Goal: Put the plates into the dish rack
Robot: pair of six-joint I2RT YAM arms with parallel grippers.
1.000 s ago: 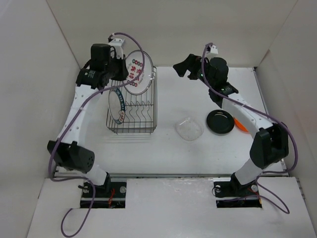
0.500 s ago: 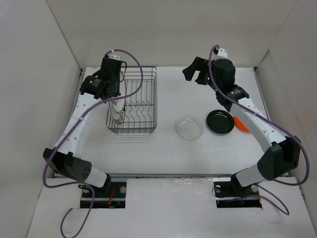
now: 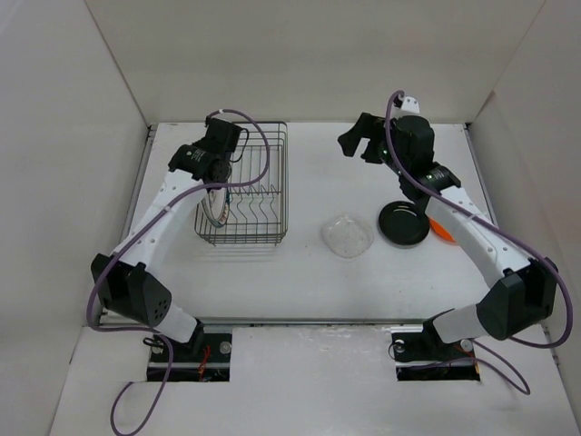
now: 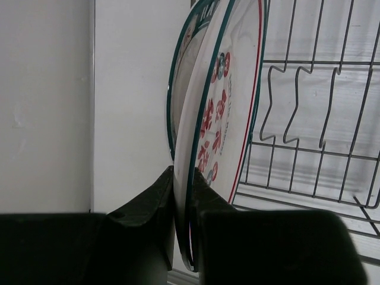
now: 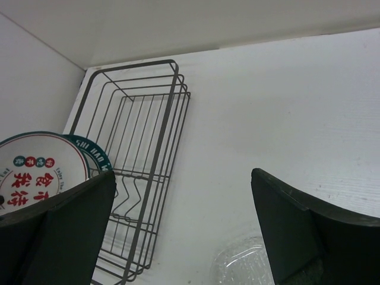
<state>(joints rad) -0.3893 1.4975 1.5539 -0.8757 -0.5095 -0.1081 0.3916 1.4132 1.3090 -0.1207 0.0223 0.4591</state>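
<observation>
My right gripper tilts downward and lowers back astride the clear plate's edge by the black plate (image 3: 403, 223) next. That is because this edge of the clear plate lies below and back from the gripper.
My left gripper (image 3: 215, 173) (image 4: 183, 181) is shut on the upper rim of the white plate with red marks (image 4: 218, 113) (image 5: 32, 173). That plate stands on edge at the left end of the dish rack (image 3: 259, 191) (image 4: 309, 124) (image 5: 148, 130), close against the blue-rimmed plate (image 4: 173, 98) (image 5: 98, 160). My right gripper (image 3: 359, 143) (image 5: 184, 225) hangs open and empty above the table, right of the rack. On the table lie the clear plate (image 3: 348, 235) (image 5: 243, 264), the glossy black plate (image 3: 403, 223) and the orange plate (image 3: 442, 229), mostly hidden under my right arm.
White walls close in the table on the left (image 3: 82, 136), back and right. The rack's upright divider prongs (image 4: 285, 101) stand bare to the right of the two plates.
My left gripper has swung down and lowered the red-marked plate from above the rack into its left end, beside the blue-rimmed plate. The right gripper shifted slightly right, still open.
</observation>
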